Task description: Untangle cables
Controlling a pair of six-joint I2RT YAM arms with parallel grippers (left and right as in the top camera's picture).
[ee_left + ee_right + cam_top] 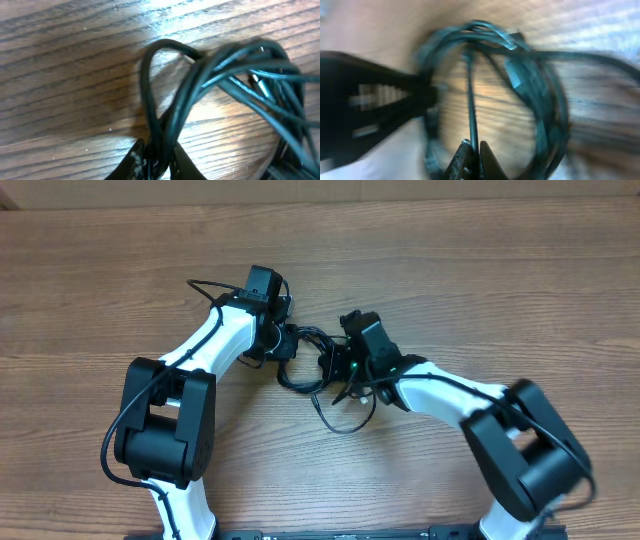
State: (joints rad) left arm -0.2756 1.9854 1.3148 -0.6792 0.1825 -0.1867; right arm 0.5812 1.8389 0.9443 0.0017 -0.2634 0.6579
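Note:
My right gripper should next move back from the ring of cable, over the tabletop inside the loose loop (348, 414), and let go of the piece of cable, because that spot is back of my gripper.
A tangle of thin black cables (312, 360) lies on the wooden table between the two arms. My left gripper (286, 343) reaches into its left side; in the left wrist view it (159, 152) is shut on a bundle of the cables (215, 70), which loop away up and to the right. My right gripper (340, 365) reaches in from the right. In the blurred right wrist view it (474, 148) is shut on a single thin cable strand (470, 100) that runs straight up into the cable ring (540, 95). The other gripper's black fingers (375, 100) pinch that ring's left side.
The wooden table (500, 270) stretches all round the tangle. A loose cable loop (345, 420) trails toward the front edge, under the right arm. Thicker black wires (205, 290) run along the white arms.

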